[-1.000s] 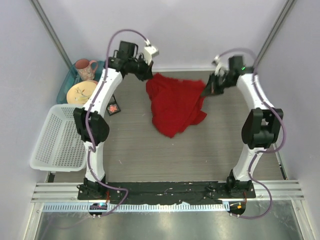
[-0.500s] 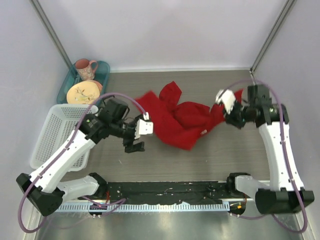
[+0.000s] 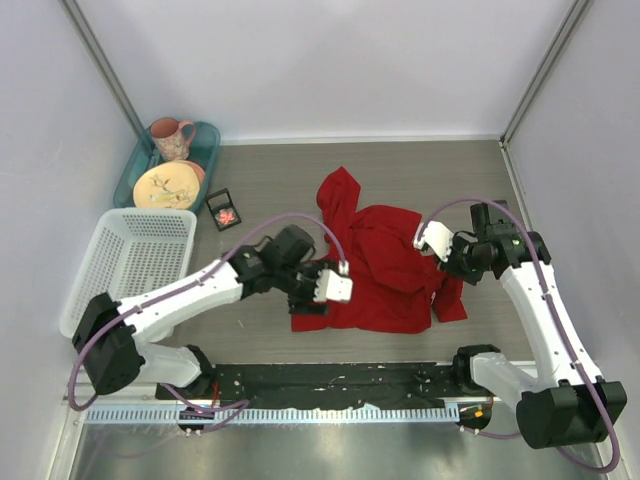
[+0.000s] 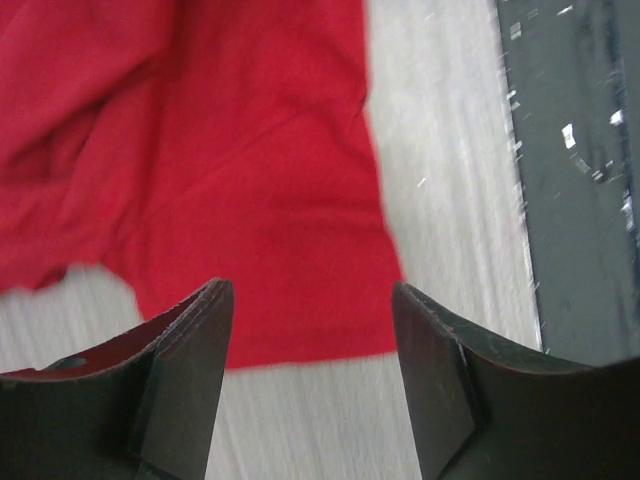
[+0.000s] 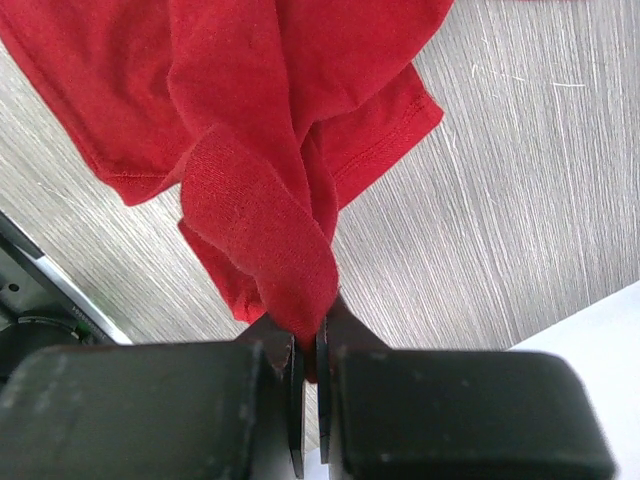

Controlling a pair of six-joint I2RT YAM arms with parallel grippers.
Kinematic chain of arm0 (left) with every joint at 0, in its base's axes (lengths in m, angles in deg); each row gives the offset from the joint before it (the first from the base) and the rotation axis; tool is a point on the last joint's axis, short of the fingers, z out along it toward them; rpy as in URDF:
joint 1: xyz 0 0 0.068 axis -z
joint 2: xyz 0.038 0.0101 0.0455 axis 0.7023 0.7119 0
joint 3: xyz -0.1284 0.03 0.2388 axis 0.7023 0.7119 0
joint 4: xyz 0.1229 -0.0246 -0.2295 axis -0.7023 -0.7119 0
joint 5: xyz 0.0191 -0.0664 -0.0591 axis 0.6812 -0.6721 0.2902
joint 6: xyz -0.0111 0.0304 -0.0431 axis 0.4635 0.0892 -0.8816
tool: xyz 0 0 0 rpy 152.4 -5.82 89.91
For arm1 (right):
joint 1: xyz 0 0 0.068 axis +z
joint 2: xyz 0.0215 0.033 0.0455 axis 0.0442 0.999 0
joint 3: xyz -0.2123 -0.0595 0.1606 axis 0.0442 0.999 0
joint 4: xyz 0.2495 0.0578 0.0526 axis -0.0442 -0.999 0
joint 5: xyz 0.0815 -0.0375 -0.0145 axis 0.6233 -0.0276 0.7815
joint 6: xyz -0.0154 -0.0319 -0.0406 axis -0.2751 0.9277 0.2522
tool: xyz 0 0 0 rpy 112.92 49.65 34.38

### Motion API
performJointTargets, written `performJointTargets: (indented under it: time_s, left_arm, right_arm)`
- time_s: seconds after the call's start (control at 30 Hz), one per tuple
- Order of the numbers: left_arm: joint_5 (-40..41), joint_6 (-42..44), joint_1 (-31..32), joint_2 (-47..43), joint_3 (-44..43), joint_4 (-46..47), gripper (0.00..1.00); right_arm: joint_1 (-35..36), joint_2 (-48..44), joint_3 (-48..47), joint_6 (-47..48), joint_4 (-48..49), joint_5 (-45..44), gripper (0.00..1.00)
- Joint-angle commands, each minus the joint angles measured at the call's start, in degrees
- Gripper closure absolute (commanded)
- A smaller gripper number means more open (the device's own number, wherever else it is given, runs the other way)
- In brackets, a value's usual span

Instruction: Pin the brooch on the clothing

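My right gripper should lift the pinched fold, carry it outward over the bare tabletop beyond the shirt (image 3: pixel 443 172), and release it while still high above the table, so the crumpled shirt spreads out.
The clothing, a red T-shirt (image 3: pixel 385 270), lies crumpled in the middle of the table, one sleeve pointing away from me. My left gripper (image 3: pixel 312 299) hovers open at its near left corner; in the left wrist view the hem (image 4: pixel 280 320) shows between the spread fingers (image 4: pixel 200 340) and nothing is held. My right gripper (image 3: pixel 447 262) is shut on a fold of the shirt's right edge (image 5: pixel 270 240), the fabric pinched between the pads and lifted. The brooch (image 3: pixel 227 213) is a tiny pink spot in a small black box (image 3: pixel 217 205) left of the shirt.
A white basket (image 3: pixel 130 270) stands at the left edge. Behind it a teal tray (image 3: pixel 207 140) holds a pink mug (image 3: pixel 172 138) and a yellow plate (image 3: pixel 165 186). The black base rail (image 3: pixel 330 380) runs along the near edge.
The shirt has been pulled nearer and has spread flatter. My left gripper swung right to its near left corner, open. My right gripper moved nearer, still gripping the fabric.
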Motion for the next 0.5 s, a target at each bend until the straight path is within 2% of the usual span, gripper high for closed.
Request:
performJointTargets:
  time_s: [0.0,0.07,0.17,0.47]
  left_arm:
    - [4.7,-3.6,11.0,4.3,1.3,13.1,0.34]
    - [6.6,-6.3,15.2,8.3,0.8,16.0,0.36]
    - [11.9,-4.0,20.7,13.6,-0.2,18.8,0.34]
    - [16.0,-3.2,23.4,26.5,-5.9,22.3,0.35]
  right_arm:
    - [0.3,0.0,1.5,-1.6,5.0,-2.3,0.99]
    - [0.4,0.9,1.7,-3.5,5.5,-3.0,0.99]
    - [0.3,2.7,0.7,-5.7,5.6,-3.1,0.99]
    - [-0.1,5.6,-0.4,-7.0,6.8,-3.1,0.99]
